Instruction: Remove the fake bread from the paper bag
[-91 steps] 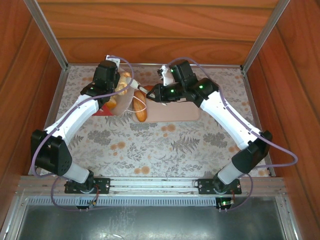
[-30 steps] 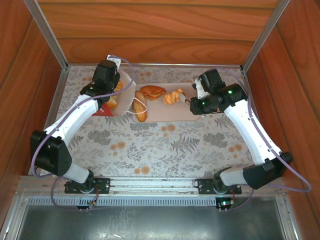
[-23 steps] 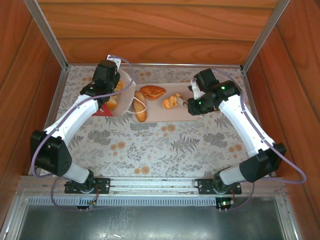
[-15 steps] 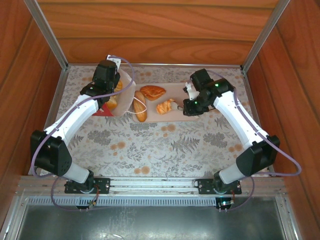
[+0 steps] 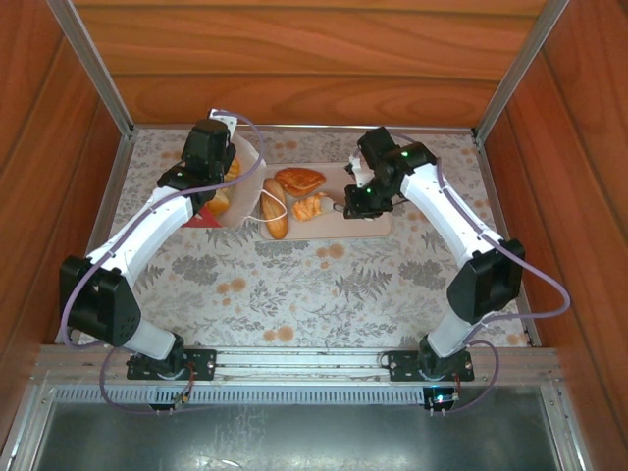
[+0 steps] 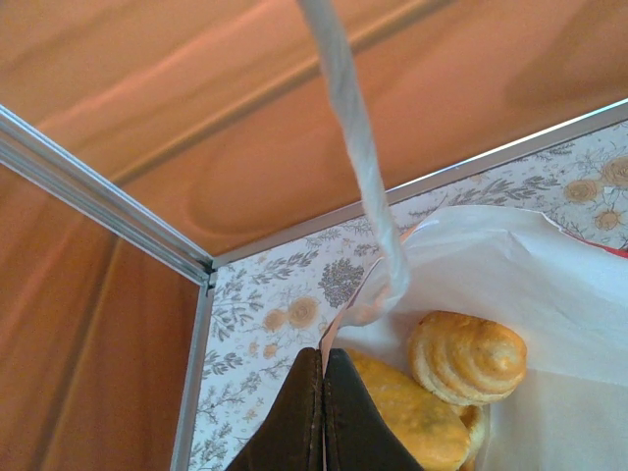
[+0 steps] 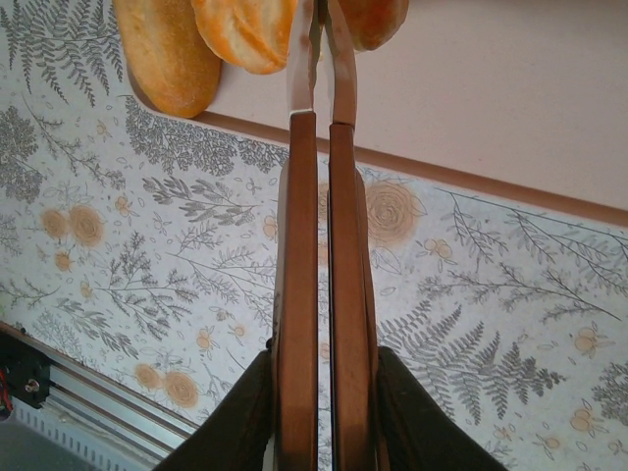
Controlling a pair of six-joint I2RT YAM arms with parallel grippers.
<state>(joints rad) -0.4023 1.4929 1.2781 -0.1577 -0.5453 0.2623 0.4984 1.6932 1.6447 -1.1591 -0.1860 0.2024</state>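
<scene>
My right gripper is just above the tray's bare spot (image 7: 232,86) beside the oval loaf. Next it needs to lower its fingers gently toward the loaf and let go of the bread.
The white paper bag (image 5: 247,182) with its red band leans at the back left, and my left gripper (image 6: 323,351) is shut on its rim. Inside it lie a ridged golden bun (image 6: 466,356) and a yellow pastry (image 6: 412,417). Its string handle (image 6: 358,167) rises in front of the left wrist camera. On the pale pink tray (image 5: 381,228) lie an oval loaf (image 5: 275,210) and a croissant (image 5: 299,180). My right gripper (image 5: 337,208) reaches left over the tray, its long fingers (image 7: 319,15) shut on a knobbly orange piece of fake bread (image 5: 309,207).
Wooden walls with aluminium posts close in the floral cloth (image 5: 324,285) at the back and on both sides. The tray's front edge (image 7: 442,177) runs just under my right fingers.
My right gripper has swung left across the tray, carrying the knobbly pastry from the tray's right half to beside the loaf. The left arm and the bag have not moved.
</scene>
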